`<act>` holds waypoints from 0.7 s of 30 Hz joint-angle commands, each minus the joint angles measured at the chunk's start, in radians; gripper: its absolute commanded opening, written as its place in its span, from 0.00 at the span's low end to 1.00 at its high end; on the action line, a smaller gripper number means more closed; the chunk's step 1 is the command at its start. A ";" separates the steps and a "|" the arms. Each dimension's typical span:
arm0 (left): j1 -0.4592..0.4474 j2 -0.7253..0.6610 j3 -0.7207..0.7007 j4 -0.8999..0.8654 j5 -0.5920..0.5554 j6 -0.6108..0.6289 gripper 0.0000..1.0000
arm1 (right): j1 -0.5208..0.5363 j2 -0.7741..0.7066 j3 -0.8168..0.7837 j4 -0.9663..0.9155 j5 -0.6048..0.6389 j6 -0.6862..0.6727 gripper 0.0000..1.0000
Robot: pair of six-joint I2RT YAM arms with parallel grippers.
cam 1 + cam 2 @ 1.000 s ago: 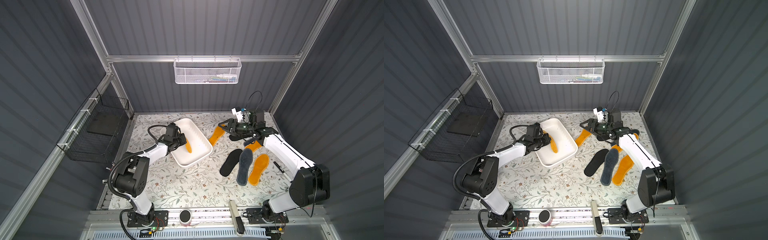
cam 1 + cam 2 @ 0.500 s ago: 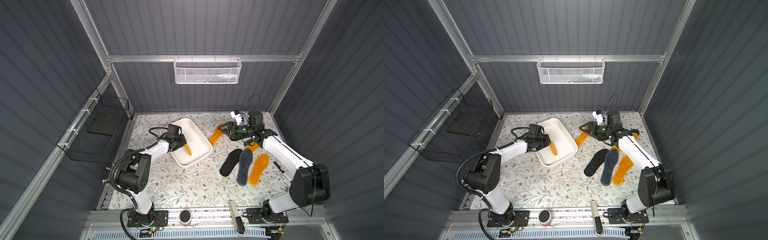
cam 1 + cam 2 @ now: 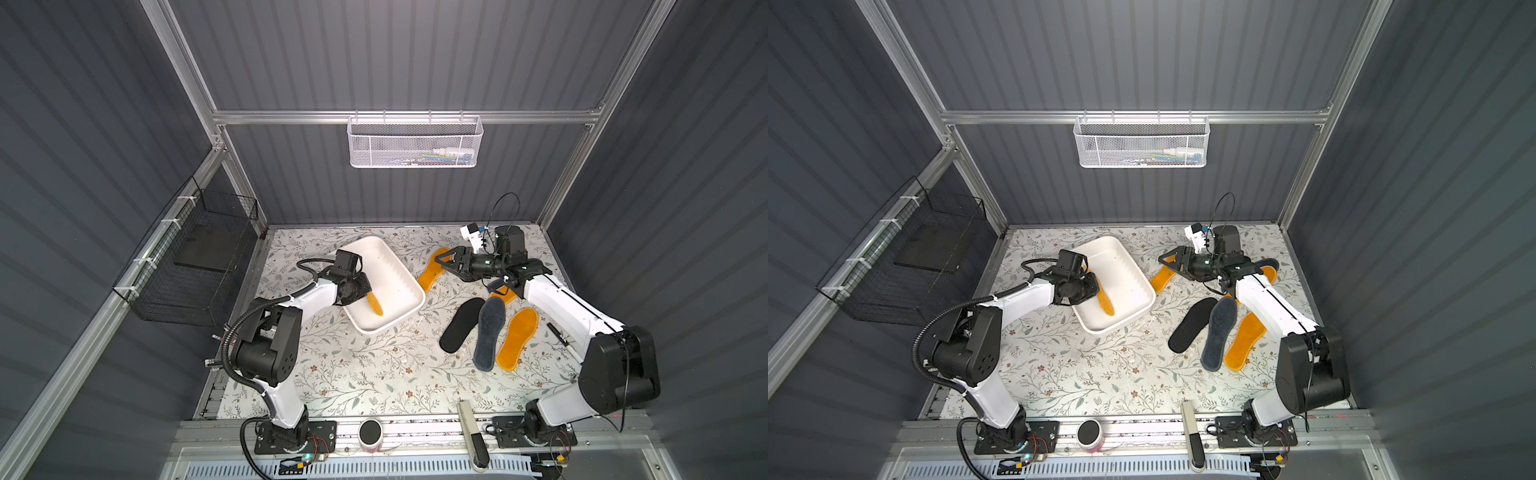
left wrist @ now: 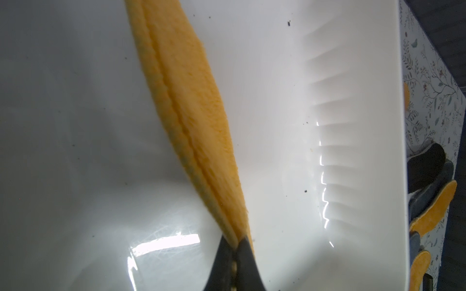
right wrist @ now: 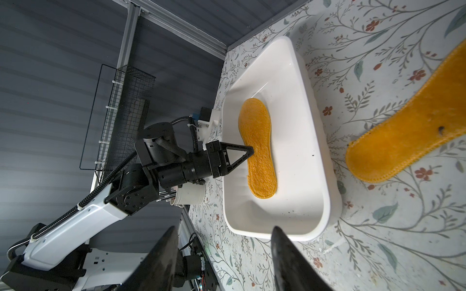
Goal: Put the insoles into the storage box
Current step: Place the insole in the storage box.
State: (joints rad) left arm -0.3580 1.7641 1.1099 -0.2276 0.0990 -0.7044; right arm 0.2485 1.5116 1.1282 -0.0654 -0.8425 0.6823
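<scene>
I will next move my left gripper a little toward the side of the box by its arm and let the orange insole go onto the bottom of the box, because the insole already stands inside.
The white storage box (image 3: 392,266) (image 3: 1121,262) stands left of centre. My left gripper (image 3: 365,293) (image 4: 237,245) is shut on the edge of an orange insole (image 3: 375,305) (image 4: 191,113) (image 5: 259,151), held on edge inside the box. My right gripper (image 3: 442,262) (image 5: 224,229) stands open and holds nothing, just above another orange insole (image 3: 432,274) (image 5: 408,131) lying beside the box. On the mat to the right lie a black insole (image 3: 461,324), a grey-blue insole (image 3: 489,332) and an orange insole (image 3: 517,338). One more orange insole (image 3: 500,293) is partly hidden under the right arm.
A white mesh basket (image 3: 415,143) hangs on the back wall. A black wire basket (image 3: 199,270) is fixed to the left wall. A small black stick (image 3: 557,334) lies near the right edge. A round black knob (image 3: 370,432) and a white bar (image 3: 471,436) sit on the front rail.
The left gripper has brought its orange insole slightly lower into the box. The right gripper has shifted a little down towards the orange insole beside the box, its jaws unchanged.
</scene>
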 commanded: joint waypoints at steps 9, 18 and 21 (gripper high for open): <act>0.015 0.006 0.013 -0.082 -0.040 -0.009 0.09 | -0.003 -0.012 -0.021 0.042 -0.015 0.021 0.59; 0.015 0.005 0.019 -0.109 -0.054 -0.009 0.23 | -0.003 0.001 -0.020 0.047 -0.025 0.020 0.59; 0.015 -0.001 0.020 -0.111 -0.059 -0.010 0.25 | -0.003 0.002 -0.021 0.050 -0.026 0.021 0.59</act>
State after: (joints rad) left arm -0.3470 1.7641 1.1099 -0.3061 0.0566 -0.7151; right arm 0.2485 1.5120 1.1172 -0.0399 -0.8509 0.6998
